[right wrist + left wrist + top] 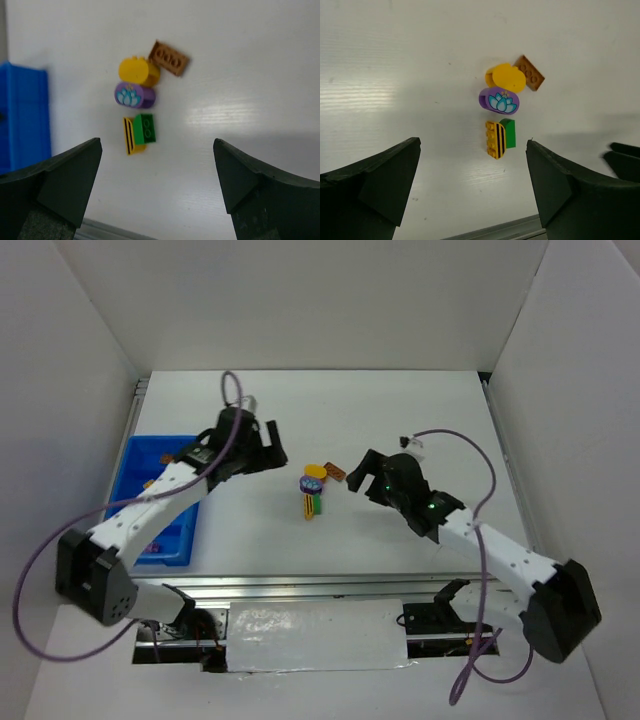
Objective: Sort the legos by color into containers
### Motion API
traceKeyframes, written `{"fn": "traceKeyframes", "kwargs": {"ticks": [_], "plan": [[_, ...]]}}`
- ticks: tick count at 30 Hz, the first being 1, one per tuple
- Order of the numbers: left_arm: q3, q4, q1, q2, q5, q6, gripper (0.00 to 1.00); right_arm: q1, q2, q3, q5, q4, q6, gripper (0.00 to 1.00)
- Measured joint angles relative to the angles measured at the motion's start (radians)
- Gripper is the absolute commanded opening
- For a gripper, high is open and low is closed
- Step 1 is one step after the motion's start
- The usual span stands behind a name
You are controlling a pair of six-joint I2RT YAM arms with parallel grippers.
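I should next move my left gripper to the right in the top view and down around the purple brick's rounded ends, because both ends are clear of other legos.
The legos lie in a tight cluster mid-table: a yellow round brick (315, 471), a brown-orange plate (335, 474), a purple brick (311, 483) with a lotus print, and a yellow black-striped brick (495, 140) against a green brick (508, 132). The containers are a blue tray (172, 542) at the left, partly under the left arm, with a few small pieces inside. My left gripper (268, 445) hangs open just left of the cluster, nothing between its fingers. Open and empty too, my right gripper (358, 478) sits just right of the cluster.
White walls close in the table on the left, back and right. A metal rail (300, 585) runs along the near edge. Purple cables loop off both arms. The tray's corner (25, 120) shows at the left of the right wrist view.
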Motion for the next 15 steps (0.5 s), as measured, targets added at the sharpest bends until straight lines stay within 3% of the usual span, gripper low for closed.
{"fn": "traceKeyframes", "kwargs": {"ticks": [3, 7, 11, 15], "plan": [[0.107, 0.016, -0.12, 0.221, -0.048, 0.04, 1.0, -0.035, -0.17, -0.003, 0.083, -0.05, 0.039, 1.0], [0.286, 0.0, -0.175, 0.491, -0.094, 0.098, 0.99, -0.072, -0.332, -0.003, 0.117, -0.084, 0.047, 1.0], [0.414, -0.014, -0.195, 0.65, -0.109, 0.15, 1.0, -0.079, -0.405, -0.003, 0.121, -0.137, 0.031, 1.0], [0.456, -0.016, -0.213, 0.711, -0.112, 0.179, 1.0, -0.087, -0.438, -0.005, 0.127, -0.18, 0.007, 1.0]]}}
